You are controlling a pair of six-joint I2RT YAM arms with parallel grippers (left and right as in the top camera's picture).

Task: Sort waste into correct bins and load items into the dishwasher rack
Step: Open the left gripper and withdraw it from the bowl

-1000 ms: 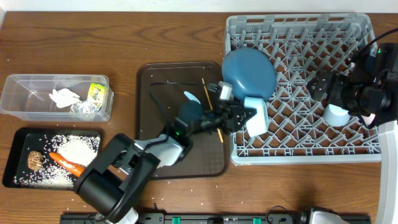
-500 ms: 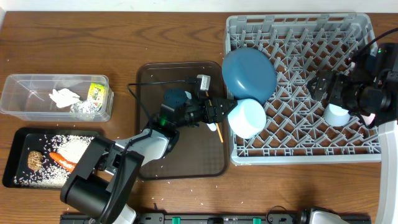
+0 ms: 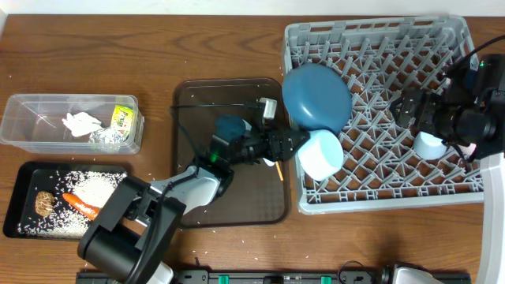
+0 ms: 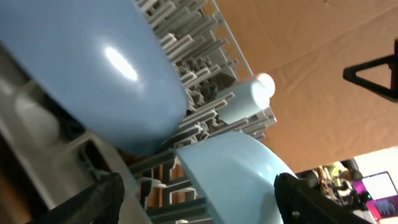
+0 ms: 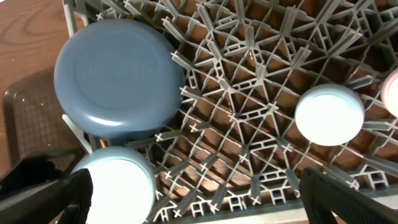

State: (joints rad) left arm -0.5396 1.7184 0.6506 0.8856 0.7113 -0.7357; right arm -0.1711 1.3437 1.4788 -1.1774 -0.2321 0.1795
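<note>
The pale utensil (image 3: 269, 162) (image 5: 76, 133) is still on the tray beside the chopstick, so the robot will next move its right gripper off the rack and down onto the pale utensil.
The grey dishwasher rack (image 3: 379, 71) stands at the right. The blue plate (image 3: 317, 96) leans in its left side, also in the right wrist view (image 5: 115, 78). The pale blue bowl (image 3: 321, 154) sits mouth down at the rack's front left corner. My left gripper (image 3: 298, 142) is open just left of the bowl (image 4: 242, 174), its fingers wide apart. My right gripper (image 3: 402, 109) is open above the rack, near the upturned light blue cup (image 3: 430, 146). A pink cup (image 5: 393, 93) shows at the frame edge. A wooden chopstick (image 3: 278, 168) lies on the brown tray. The spoon is partly in view on the tray.
The brown serving tray (image 3: 229, 197) lies under my left arm. The clear tub (image 3: 47, 102) at the left holds tissue (image 3: 81, 122), a yellow wrapper (image 3: 122, 118) and foil (image 3: 106, 138). The black tray (image 3: 16, 197) holds rice (image 3: 99, 189), a carrot (image 3: 83, 207) and a brown chunk (image 3: 43, 203).
The bowl has turned from on its side to mouth down and moved a little right into the rack's corner. My left gripper's fingers have spread. The right arm has not moved.
</note>
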